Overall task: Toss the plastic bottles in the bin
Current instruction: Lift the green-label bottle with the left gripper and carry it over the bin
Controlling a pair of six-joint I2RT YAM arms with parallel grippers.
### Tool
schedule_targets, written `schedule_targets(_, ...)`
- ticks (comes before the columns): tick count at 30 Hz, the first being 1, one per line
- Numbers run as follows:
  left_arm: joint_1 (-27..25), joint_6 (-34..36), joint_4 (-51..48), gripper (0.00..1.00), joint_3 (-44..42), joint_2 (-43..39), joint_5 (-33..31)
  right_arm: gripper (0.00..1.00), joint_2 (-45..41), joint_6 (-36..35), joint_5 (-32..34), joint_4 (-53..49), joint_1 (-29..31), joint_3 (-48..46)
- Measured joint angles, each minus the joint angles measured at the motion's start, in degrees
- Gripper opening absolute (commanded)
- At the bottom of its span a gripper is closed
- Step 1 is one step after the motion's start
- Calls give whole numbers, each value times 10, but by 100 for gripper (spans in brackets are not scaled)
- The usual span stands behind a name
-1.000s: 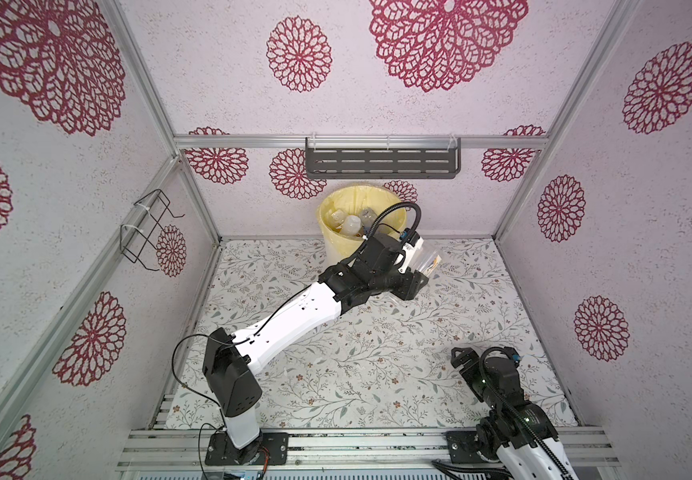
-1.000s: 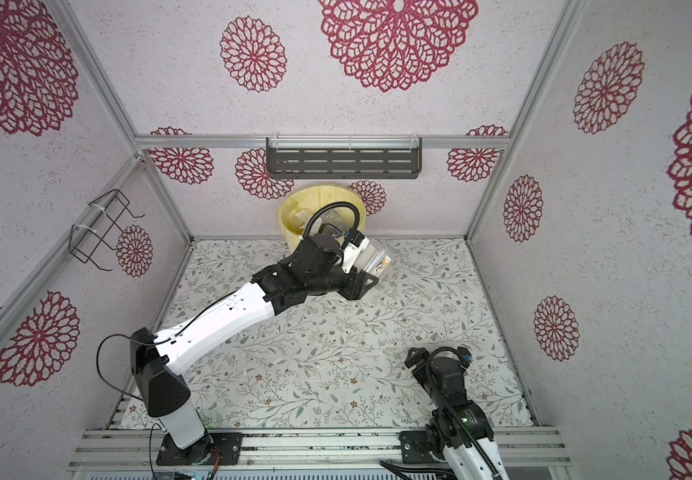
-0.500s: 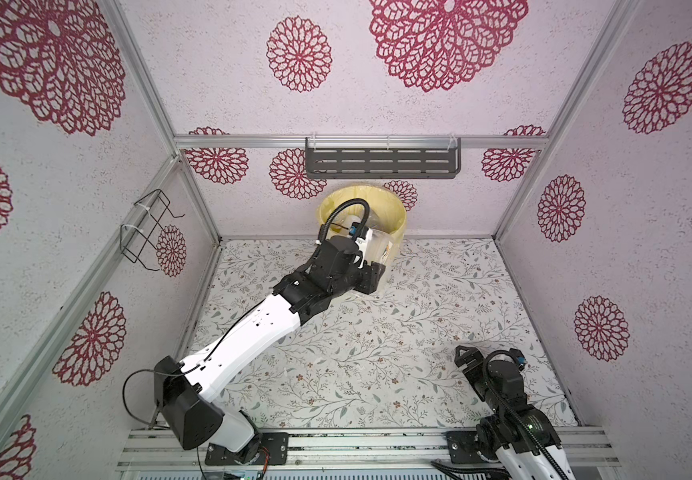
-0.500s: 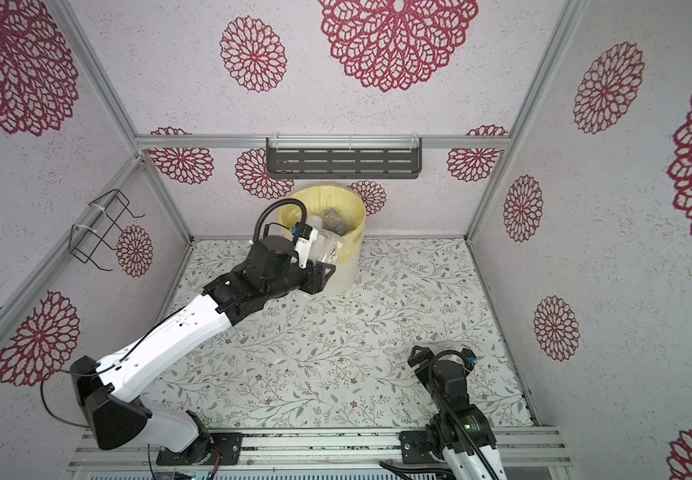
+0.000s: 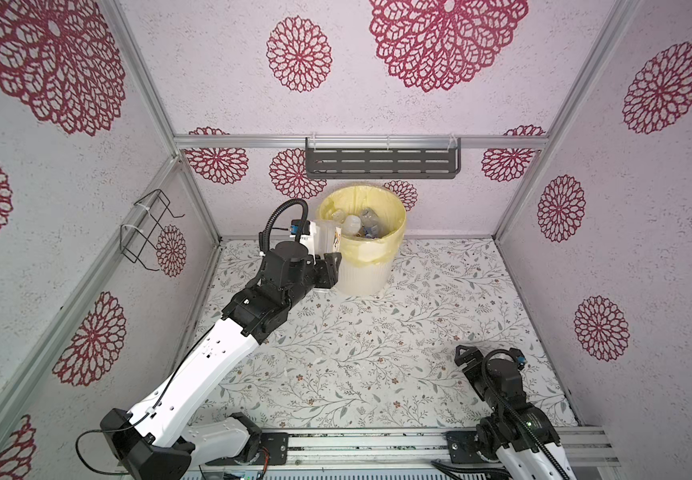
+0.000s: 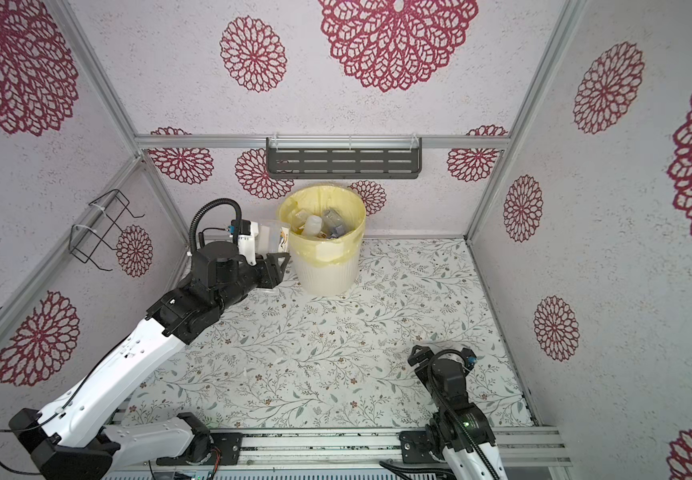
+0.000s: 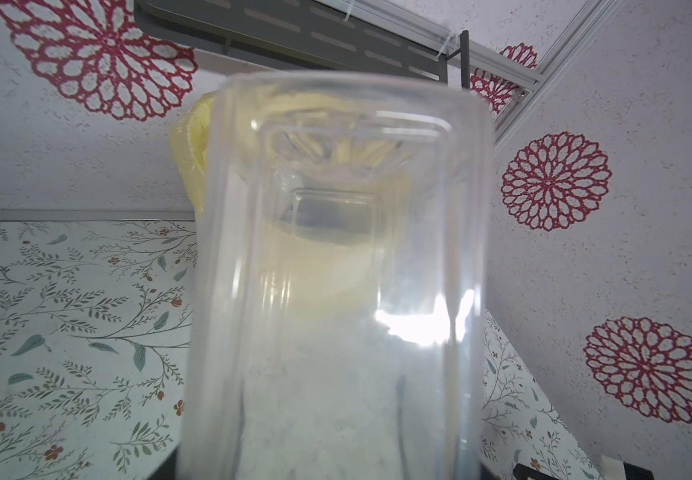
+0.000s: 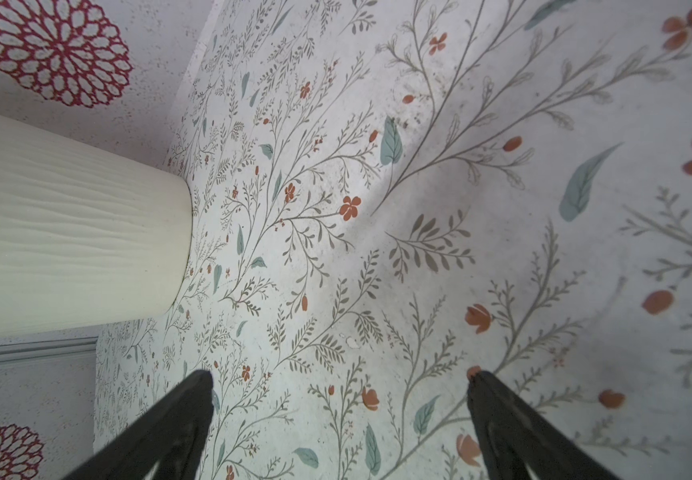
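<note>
The left gripper rises and moves outward over the bin's opening [image 5: 364, 212] next to release the clear plastic bottle. The bottle still hangs low beside the bin's rim.
My left gripper [image 5: 328, 266] is shut on a clear plastic bottle [image 5: 324, 237], held upright just left of the bin's rim in both top views [image 6: 271, 237]. This bottle [image 7: 336, 270] fills the left wrist view and hides the jaws there. The bin [image 5: 364, 272] is a cream ribbed wastebasket with a pale yellow bag over its rim, standing against the back wall. Several plastic bottles [image 5: 354, 224] lie inside it. My right gripper [image 5: 466, 358] rests low at the front right, open and empty, its dark fingers [image 8: 188, 419] spread over the floral floor.
A dark slotted shelf [image 5: 381, 163] hangs on the back wall right above the bin. A black wire rack [image 5: 148, 228] sticks out from the left wall near my left arm. The right wrist view shows the bin's ribbed wall [image 8: 65, 232] across the floral mat [image 8: 419, 208].
My left arm has swung leftward with the bottle, from the bin's right front side to its left side. The right arm has hardly moved.
</note>
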Motion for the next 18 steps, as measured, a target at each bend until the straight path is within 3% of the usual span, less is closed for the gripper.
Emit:
schedule_targets(7, 30, 6, -55, 57, 219, 150, 38, 99, 0, 4, 0, 1, 0, 0)
schedule_targets(9, 45, 6, -62, 63, 296, 208, 57, 99, 0, 4, 0, 1, 0, 0)
schedule_targets(11, 62, 4, -71, 80, 391, 282, 80, 99, 0, 6, 0, 1, 0, 0)
schedule_targets(12, 68, 3, -77, 97, 431, 313, 89, 99, 0, 7, 1, 1, 0, 0)
schedule_targets(15, 87, -2, -103, 97, 546, 410, 115, 99, 0, 9, 1, -2, 0, 2)
schedule_targets(18, 97, -6, -129, 97, 585, 455, 129, 99, -1, 8, 2, -8, 0, 10)
